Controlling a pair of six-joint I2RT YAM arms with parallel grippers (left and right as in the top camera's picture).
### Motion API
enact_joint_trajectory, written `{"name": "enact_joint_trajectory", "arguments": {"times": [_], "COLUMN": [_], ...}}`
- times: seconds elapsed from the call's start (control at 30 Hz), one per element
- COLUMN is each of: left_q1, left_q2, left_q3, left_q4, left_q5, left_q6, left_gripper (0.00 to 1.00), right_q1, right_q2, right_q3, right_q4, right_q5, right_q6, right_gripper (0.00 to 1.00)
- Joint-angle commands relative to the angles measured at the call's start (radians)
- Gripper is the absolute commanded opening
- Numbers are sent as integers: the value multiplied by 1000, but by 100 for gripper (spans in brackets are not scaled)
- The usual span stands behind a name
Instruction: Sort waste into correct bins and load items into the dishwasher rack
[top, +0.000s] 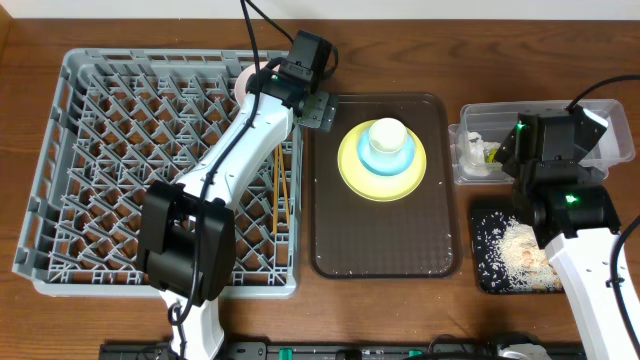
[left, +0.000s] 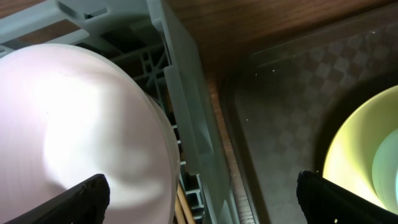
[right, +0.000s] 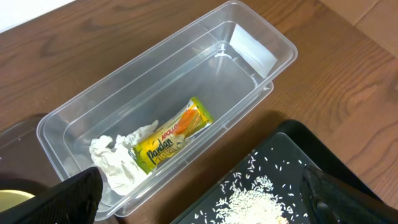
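My left gripper shifts toward the pale pink bowl next, then closes on the bowl rim's tray-side edge (left: 168, 142).
The pale pink bowl (left: 81, 124) rests on its side in the far right corner of the grey dishwasher rack (top: 90, 150). The chopsticks (top: 285, 190) lie in the rack by its right wall. My left gripper (left: 202, 208) is open above that wall, one finger over the inside of the bowl and the other over the brown tray. A yellow plate (top: 382, 165) holding the blue bowl (top: 387, 140) sits on that tray. My right gripper (right: 208, 202) is open and empty over the gap between the clear tub (right: 249, 43) and the black tray (right: 292, 168). Wrapper (right: 171, 137) and napkin (right: 115, 158) lie in the tub, food scraps (right: 255, 205) in the black tray.
The brown serving tray (top: 385, 240) lies between the rack and the two bins. Bare wooden table shows around everything. My left arm stretches diagonally across the rack's right half.
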Motion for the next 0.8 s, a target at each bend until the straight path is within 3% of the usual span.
{"name": "enact_joint_trajectory", "arguments": {"times": [0.0, 0.07, 0.27, 0.33, 0.77], "left_q1": [5, 6, 14, 23, 58], "left_q2": [-2, 0, 15, 16, 16], "left_q3": [-6, -6, -6, -6, -6], "left_q4": [-2, -4, -3, -2, -14], "left_q5": [-12, -12, -12, -12, -11], "left_q6": [3, 3, 3, 3, 3], "left_gripper": [93, 77, 57, 45, 29], "right_q1": [-3, -3, -3, -3, -3], "right_q2": [-8, -8, -8, -8, -8], "right_q3": [10, 10, 10, 10, 10], "right_q4": [-2, -2, -2, -2, -2], "right_q5": [14, 14, 14, 14, 14], "right_q6": [13, 13, 13, 13, 13], "right_gripper": [99, 99, 99, 99, 99]}}
